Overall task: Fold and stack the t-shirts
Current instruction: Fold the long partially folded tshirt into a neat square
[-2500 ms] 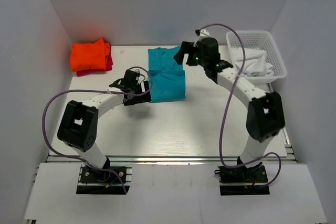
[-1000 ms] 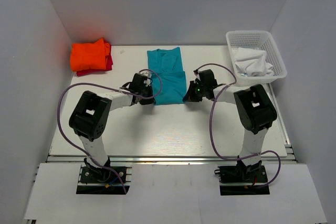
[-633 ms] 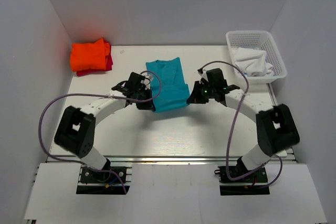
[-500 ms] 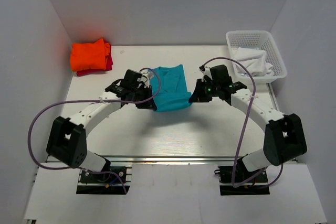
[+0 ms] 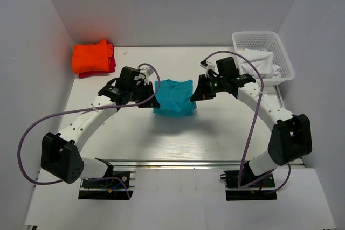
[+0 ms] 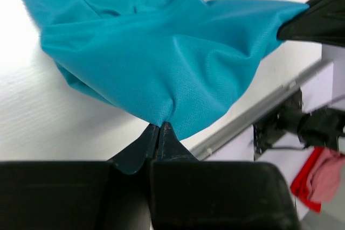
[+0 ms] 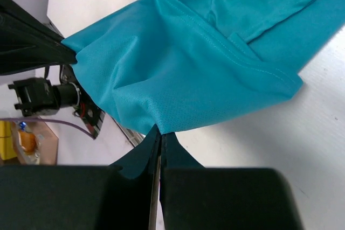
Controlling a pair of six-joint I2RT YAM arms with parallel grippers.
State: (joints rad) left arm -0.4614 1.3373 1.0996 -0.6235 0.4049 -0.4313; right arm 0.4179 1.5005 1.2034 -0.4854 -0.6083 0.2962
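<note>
The shirt's far end (image 5: 163,83) lies outward and below my left gripper, so next my left gripper will carry the shirt's held corner outward and down and release it over that end.
The teal-blue t-shirt (image 5: 173,98) hangs stretched between my two grippers above the middle of the table. My left gripper (image 5: 152,94) is shut on its left corner, where the cloth (image 6: 161,68) bunches into the fingertips. My right gripper (image 5: 195,94) is shut on the opposite corner of the same teal shirt (image 7: 205,63). Its lower part folds underneath and trails toward the table. A folded orange t-shirt (image 5: 92,56) lies on a red one (image 5: 112,64) at the back left corner.
A white mesh basket (image 5: 281,57) holding white cloth (image 5: 260,63) stands at the back right. White walls close in the table (image 5: 178,138) at the left, right and back. The metal front rail (image 5: 172,161) runs along the near edge.
Both grippers have pinched the near corners of the flat teal shirt, lifted them and carried them up, so that the far edge of the shirt has slid toward the front.
</note>
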